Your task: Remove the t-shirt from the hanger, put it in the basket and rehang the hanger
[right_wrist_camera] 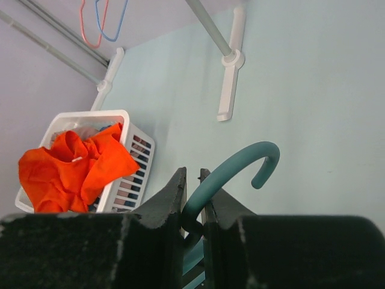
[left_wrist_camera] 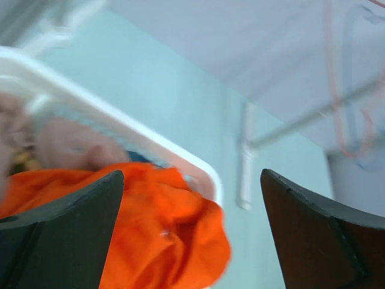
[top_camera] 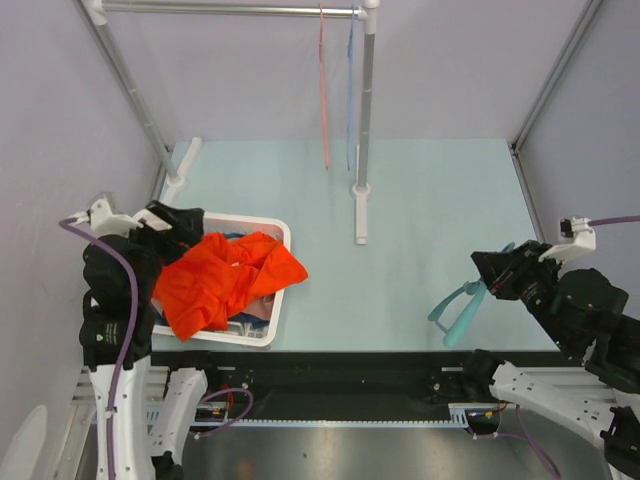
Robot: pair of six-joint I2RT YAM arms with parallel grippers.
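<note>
I should next swing my left gripper across to the right in the top view, toward the teal hanger held by its neck, onto the hanger's free arm.
The orange t-shirt lies crumpled on the white laundry basket at the left, draped over its right rim; it also shows in the left wrist view and the right wrist view. My left gripper is open and empty just above the basket's far left corner. My right gripper is shut on the neck of a teal hanger, bare of clothing, held near the table's front right; its hook curls up past the fingers.
A metal rack stands at the back with a post and foot mid-table. A red hanger and a blue hanger hang from its rail. The basket holds other clothes under the t-shirt.
</note>
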